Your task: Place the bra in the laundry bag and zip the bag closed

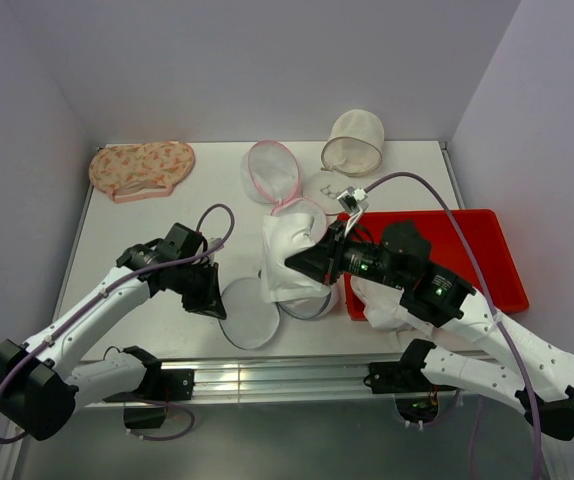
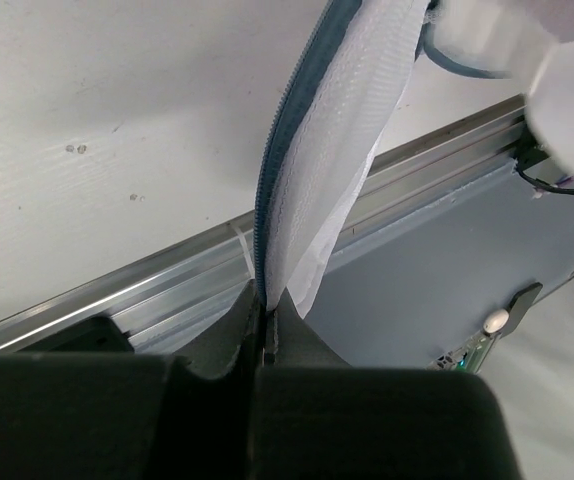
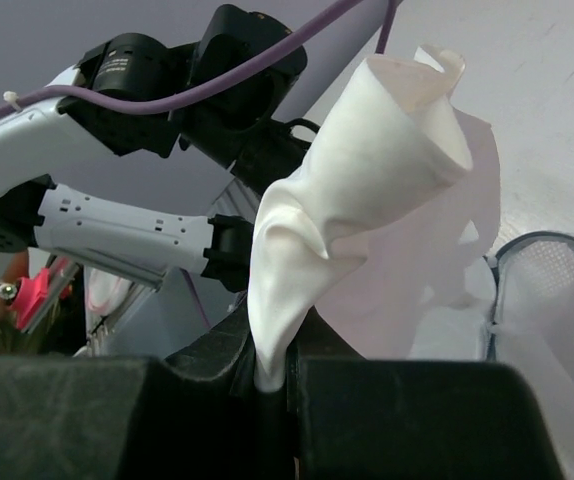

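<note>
The bra (image 1: 289, 255) turns and goes down with my right gripper into the open laundry bag's half (image 1: 312, 304) beside the red tray next for release, since it still hangs above the bag.
The laundry bag (image 1: 250, 314) lies open near the table's front edge, its two white mesh halves side by side with a dark blue-grey zipper rim. My left gripper (image 1: 215, 298) is shut on the left half's rim; in the left wrist view the mesh and zipper edge (image 2: 312, 140) rise straight out of the closed gripper (image 2: 265, 300). The white bra (image 1: 289, 255) hangs in the air over the bag's right half, pinched by my right gripper (image 1: 295, 264). In the right wrist view the bra (image 3: 367, 170) stands up from the shut gripper (image 3: 275, 375), with the bag's rim (image 3: 552, 245) below right.
A red tray (image 1: 492, 250) sits to the right, with white cloth (image 1: 387, 305) at its near corner under my right arm. At the back lie a peach floral bag (image 1: 142, 166), a pink-rimmed mesh bag (image 1: 272, 170) and a domed mesh bag (image 1: 353, 142).
</note>
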{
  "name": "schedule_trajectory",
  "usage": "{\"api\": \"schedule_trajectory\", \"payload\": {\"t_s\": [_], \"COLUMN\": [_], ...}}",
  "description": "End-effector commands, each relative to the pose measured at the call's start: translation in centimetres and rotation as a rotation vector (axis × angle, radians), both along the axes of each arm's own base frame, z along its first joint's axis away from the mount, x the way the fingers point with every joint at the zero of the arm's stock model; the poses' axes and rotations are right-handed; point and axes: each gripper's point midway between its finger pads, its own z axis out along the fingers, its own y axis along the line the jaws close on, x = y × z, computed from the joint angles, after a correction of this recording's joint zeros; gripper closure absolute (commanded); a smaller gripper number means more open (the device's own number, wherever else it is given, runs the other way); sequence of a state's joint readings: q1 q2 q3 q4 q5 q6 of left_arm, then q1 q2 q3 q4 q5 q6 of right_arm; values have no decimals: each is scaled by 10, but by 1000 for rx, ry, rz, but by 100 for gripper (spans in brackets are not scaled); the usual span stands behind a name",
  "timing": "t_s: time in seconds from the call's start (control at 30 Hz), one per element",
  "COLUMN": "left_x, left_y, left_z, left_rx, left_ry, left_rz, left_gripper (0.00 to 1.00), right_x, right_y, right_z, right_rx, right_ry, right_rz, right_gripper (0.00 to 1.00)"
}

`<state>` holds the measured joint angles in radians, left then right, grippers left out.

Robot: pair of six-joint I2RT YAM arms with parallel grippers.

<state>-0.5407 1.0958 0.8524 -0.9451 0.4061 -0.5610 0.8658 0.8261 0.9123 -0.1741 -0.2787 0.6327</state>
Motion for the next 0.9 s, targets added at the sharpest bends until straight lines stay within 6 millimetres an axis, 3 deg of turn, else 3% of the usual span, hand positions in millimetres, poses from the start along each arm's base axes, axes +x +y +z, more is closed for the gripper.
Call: {"api": "schedule_trajectory", "payload": {"t_s": [0.0, 0.2, 0.4, 0.7, 0.87], "left_x": [6, 5, 4, 4, 6], "left_y": [-1, 1, 2, 1, -2], "left_z": [11, 12, 14, 22, 26], "left_rx": [-10, -7, -7, -14, -34], "left_ry": [-42, -47, -47, -54, -58], "left_rz": [-19, -19, -23, -27, -31], "left_gripper": [100, 100, 100, 100, 100], "right_x": [6, 22, 23, 31, 26], "right_y": [-1, 0, 7, -2, 11], "right_z": [1, -27, -52, -87, -111], "right_rx": [-15, -109, -165, -285, -370], "right_ry": [-53, -45, -56, -123, -164], "right_rz": [-19, -73, -30, -67, -41], "right_gripper": [100, 100, 100, 100, 100]}}
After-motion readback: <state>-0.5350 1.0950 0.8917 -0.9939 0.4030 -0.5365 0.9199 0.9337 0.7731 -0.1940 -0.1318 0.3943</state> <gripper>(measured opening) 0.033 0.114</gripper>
